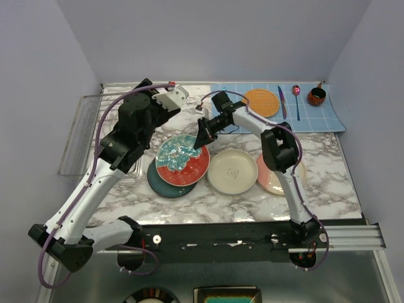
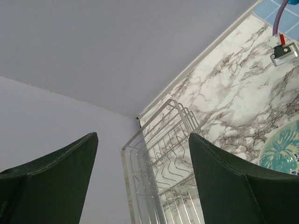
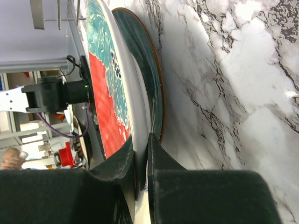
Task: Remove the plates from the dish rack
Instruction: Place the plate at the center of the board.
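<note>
The dark teal plate (image 1: 165, 184) sticks out behind my right gripper and to its left in the top view. I need to move that way to cover the plate and release.
My right gripper (image 1: 202, 136) is shut on the far rim of the teal floral plate with a red part (image 1: 182, 161), which lies tilted over a dark teal plate (image 1: 165, 184). In the right wrist view the fingers (image 3: 126, 161) pinch that plate's rim (image 3: 110, 88), with the dark plate (image 3: 147, 70) behind it. The cream plate (image 1: 232, 170) and the pink and cream plate (image 1: 273, 178) lie flat on the table to the right. The wire dish rack (image 1: 79, 129) stands at the left edge and holds no plates. My left gripper (image 1: 151, 88) is open and empty, raised near the back; the rack (image 2: 156, 158) shows between its fingers.
A blue grid mat (image 1: 315, 113) at the back right holds an orange woven disc (image 1: 261, 102), a knife (image 1: 281, 101), a spoon (image 1: 297, 101) and a brown cup (image 1: 316, 96). The small part on a cable (image 1: 202, 109) behind the plates is my right arm's wrist camera. Walls close in the table's back and sides.
</note>
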Motion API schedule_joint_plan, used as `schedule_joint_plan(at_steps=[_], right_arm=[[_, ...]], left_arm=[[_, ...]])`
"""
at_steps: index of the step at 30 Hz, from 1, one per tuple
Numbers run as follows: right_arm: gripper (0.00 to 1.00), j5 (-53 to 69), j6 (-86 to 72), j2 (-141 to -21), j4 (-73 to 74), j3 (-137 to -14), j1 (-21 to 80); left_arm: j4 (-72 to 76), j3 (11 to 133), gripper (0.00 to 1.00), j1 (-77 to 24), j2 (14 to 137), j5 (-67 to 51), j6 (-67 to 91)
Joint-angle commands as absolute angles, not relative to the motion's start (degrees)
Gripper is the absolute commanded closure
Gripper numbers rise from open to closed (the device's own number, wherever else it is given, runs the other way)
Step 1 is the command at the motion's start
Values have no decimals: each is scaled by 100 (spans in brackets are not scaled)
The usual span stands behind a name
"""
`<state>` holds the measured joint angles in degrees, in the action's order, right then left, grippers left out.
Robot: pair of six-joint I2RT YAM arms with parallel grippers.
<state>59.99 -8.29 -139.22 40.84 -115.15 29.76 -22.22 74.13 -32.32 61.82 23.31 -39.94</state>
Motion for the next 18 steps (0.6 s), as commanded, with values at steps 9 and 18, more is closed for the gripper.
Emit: schedule_joint_plan(at_steps=[9,18], right_arm=[[99,6592,-817,-13983,4315,-12032,3322],[99,6548,-773,-14089,4333,-11988,3480]], left_arm=[[-2162,7937,13,-2628,6978,1688,-3015],[-1819,7743,13,-2373,7066,1389,-2769]])
